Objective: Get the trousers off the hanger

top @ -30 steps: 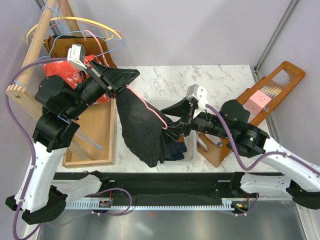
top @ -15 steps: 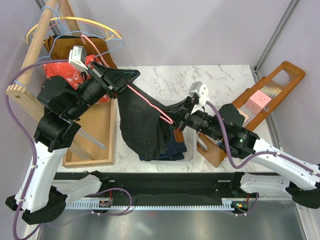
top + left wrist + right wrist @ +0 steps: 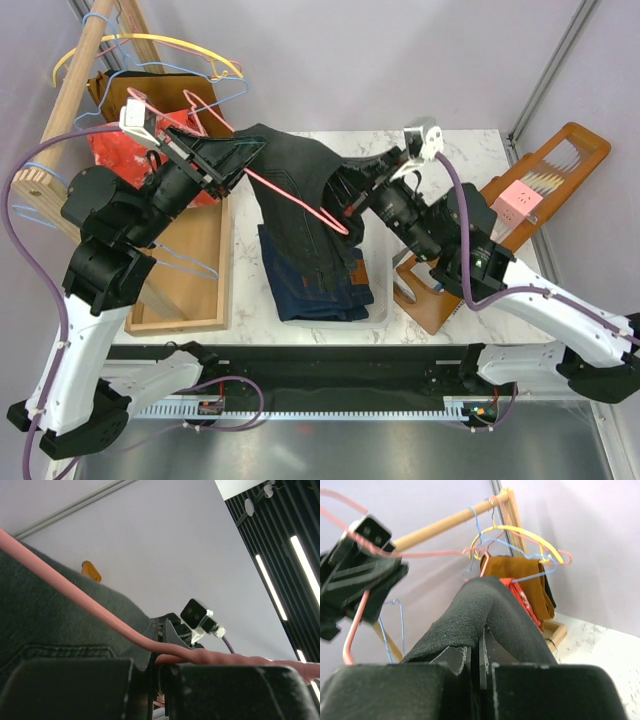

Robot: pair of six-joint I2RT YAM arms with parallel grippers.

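Observation:
I will next pull the black trousers (image 3: 300, 170) off the pink hanger with my right gripper and lower them to let go on the denim trousers (image 3: 315, 280), as the clear bin already holds that pair.
The black trousers (image 3: 300, 170) hang over a pink wire hanger (image 3: 300, 200), stretched between both arms above the table. My left gripper (image 3: 243, 160) is shut on the hanger's wire (image 3: 115, 625), which passes through its jaws beside the black cloth (image 3: 45, 620). My right gripper (image 3: 350, 195) is shut on a fold of the black trousers (image 3: 475, 610), with the cloth pinched between its fingertips (image 3: 481, 640). Below them, the dark blue denim trousers (image 3: 315, 280) lie folded in a clear bin (image 3: 378, 300).
A wooden rack (image 3: 75, 90) with yellow, blue and pink hangers (image 3: 520, 540) stands at the back left, carrying a brown garment (image 3: 520, 580) and a red mottled cloth (image 3: 125, 150). A wooden tray (image 3: 195, 270) lies at left. A wooden board (image 3: 540, 180) with a pink block lies at right.
My right gripper shut on the black trousers and rose toward the back. My left arm barely moved, still holding the hanger. The black trousers came up off the bin, uncovering the denim pair.

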